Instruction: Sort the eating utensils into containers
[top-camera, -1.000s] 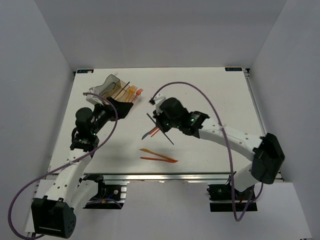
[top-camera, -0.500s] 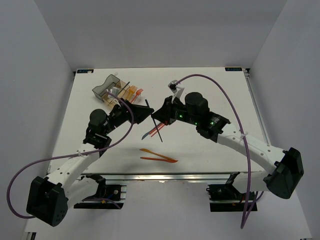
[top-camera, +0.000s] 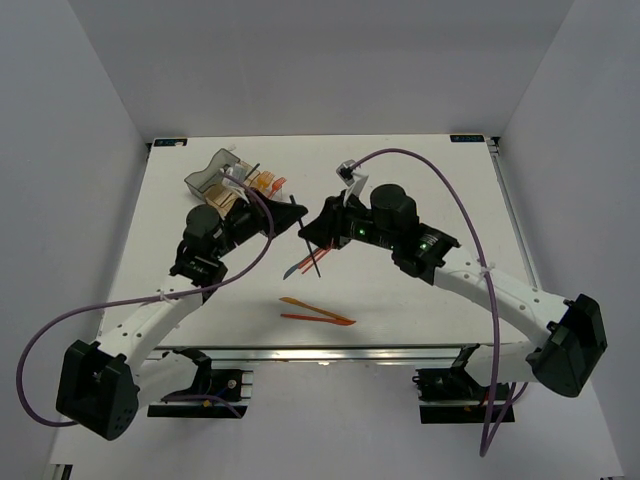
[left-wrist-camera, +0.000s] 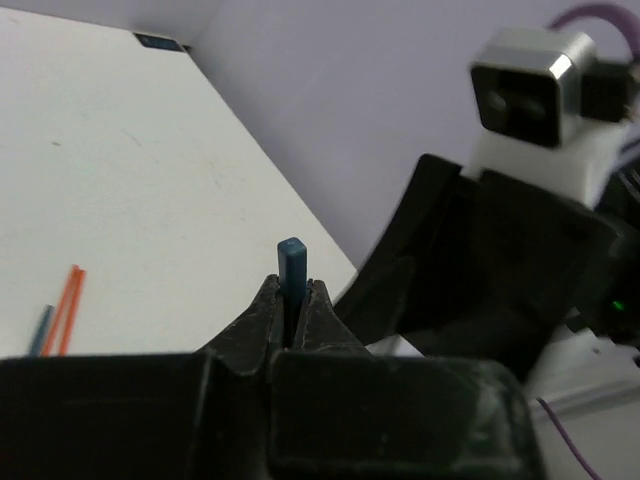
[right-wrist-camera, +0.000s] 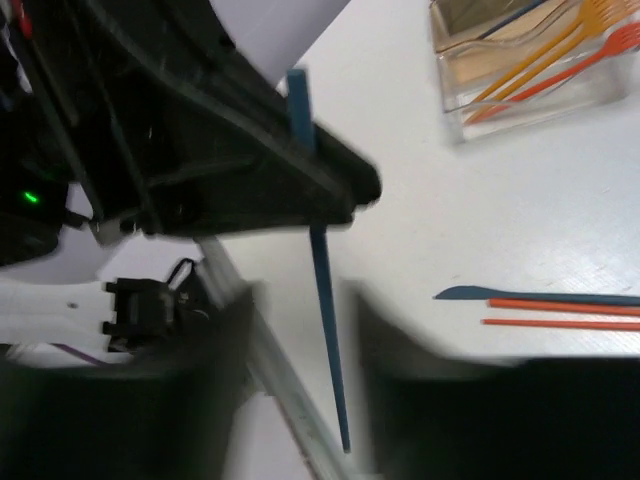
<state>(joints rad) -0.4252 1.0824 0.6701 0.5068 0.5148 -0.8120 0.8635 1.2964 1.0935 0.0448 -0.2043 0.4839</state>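
Next, my left gripper turns away from my right gripper, swings outward and lowers over the tan bin (top-camera: 233, 186) beside the forks, where a blue utensil already lies.
A dark blue utensil (top-camera: 314, 258) hangs over the table's middle, and my left gripper (top-camera: 297, 212) is shut on its upper end. In the left wrist view the blue tip (left-wrist-camera: 292, 262) pokes up between the shut left gripper (left-wrist-camera: 292, 292). My right gripper (top-camera: 319, 236) stands open right beside it; its blurred fingers (right-wrist-camera: 236, 350) straddle the blue utensil (right-wrist-camera: 325, 300) without touching it. The containers (top-camera: 222, 178) sit at the back left, with orange forks (right-wrist-camera: 530, 62) in the clear bin (right-wrist-camera: 455, 110).
Two orange utensils (top-camera: 318, 312) lie near the table's front edge. A blue knife with orange pieces (top-camera: 301, 266) lies under the grippers, seen as the blue knife (right-wrist-camera: 470, 293) in the right wrist view. The two arms are close together over the table's middle.
The left gripper moved in from the containers and shut on the blue utensil. The right gripper, which held it, has opened.
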